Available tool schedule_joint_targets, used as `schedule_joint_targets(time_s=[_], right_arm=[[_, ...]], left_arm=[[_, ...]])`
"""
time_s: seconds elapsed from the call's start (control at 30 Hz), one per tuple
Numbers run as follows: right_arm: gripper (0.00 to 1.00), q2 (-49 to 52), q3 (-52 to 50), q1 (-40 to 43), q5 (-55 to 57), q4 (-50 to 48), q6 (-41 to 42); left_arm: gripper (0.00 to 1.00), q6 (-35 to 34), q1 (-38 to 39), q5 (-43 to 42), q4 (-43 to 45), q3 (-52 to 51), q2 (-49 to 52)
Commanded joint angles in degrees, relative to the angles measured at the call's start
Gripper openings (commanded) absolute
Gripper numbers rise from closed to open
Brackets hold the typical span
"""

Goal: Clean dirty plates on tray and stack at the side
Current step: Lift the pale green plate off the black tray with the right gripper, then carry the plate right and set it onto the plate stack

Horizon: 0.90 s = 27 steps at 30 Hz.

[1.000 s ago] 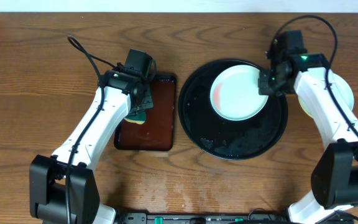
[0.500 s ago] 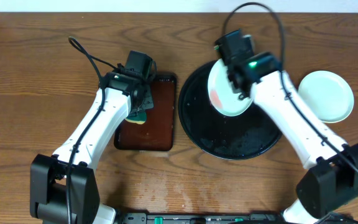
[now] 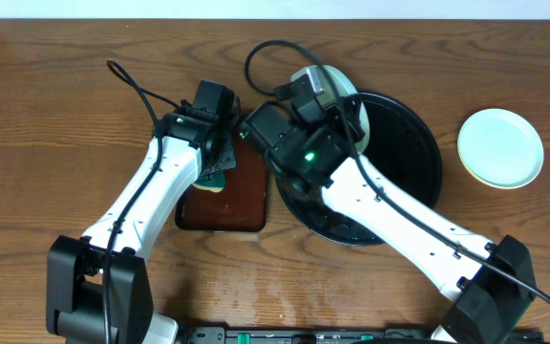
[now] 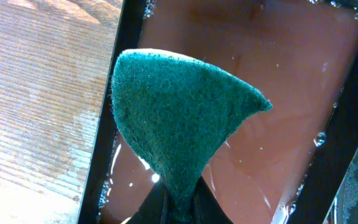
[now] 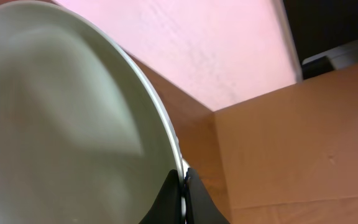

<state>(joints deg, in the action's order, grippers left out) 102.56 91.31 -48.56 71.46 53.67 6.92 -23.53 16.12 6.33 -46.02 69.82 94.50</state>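
Observation:
The right gripper's plate goes to the right in the overhead view, then down onto the other plate [image 3: 500, 148] for release next, since that one already lies aside.
My right gripper [image 3: 306, 96] is shut on the rim of a pale mint-white plate [image 3: 344, 94] and holds it raised and tilted on edge above the black tray's [image 3: 411, 143] left rim. In the right wrist view the two fingertips [image 5: 182, 193] pinch the plate's [image 5: 61, 124] edge. I see no red smear on it from here. My left gripper [image 3: 220, 164] is shut on a green sponge [image 4: 179, 124] over the wet brown rectangular tray [image 4: 278, 93]. Another mint-white plate [image 3: 500, 147] lies on the table at the right.
The brown rectangular tray [image 3: 242, 201] lies just left of the black tray. My right arm reaches across the black tray from the lower right. Water drops lie on the black tray's floor [image 3: 370, 225]. A cable loops above the right wrist [image 3: 270, 57].
My right arm has lifted the plate off the black tray and swung it left, tilting it on edge near the brown tray. The left arm and sponge have not moved.

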Motion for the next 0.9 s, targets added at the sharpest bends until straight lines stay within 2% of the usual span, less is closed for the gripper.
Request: schedule_joint_targets(time_s=[0.0, 0.2, 0.37, 0.53, 0.87], right_arm=[[0.01, -1.22, 1.31, -0.68, 6.51, -0.68, 0.13], [0.01, -1.22, 1.31, -0.22, 3.67, -0.98, 0.31], [0.01, -1.22, 1.31, 2.01, -6.84, -1.01, 1.55], [0.01, -1.22, 1.31, 8.37, -21.90, -0.98, 6.38], [0.01, -1.40, 1.31, 29.73, -59.49, -0.07, 6.01]], left_arm=[[0.08, 0.81, -0.15, 0.31, 0.11, -0.28, -0.13], [0.08, 0.81, -0.15, 0.31, 0.15, -0.28, -0.13], [0.08, 0.79, -0.15, 0.31, 0.13, -0.28, -0.13], [0.08, 0.81, -0.15, 0.31, 0.09, -0.31, -0.13], [0.08, 0.79, -0.13, 0.28, 0.28, -0.31, -0.13]])
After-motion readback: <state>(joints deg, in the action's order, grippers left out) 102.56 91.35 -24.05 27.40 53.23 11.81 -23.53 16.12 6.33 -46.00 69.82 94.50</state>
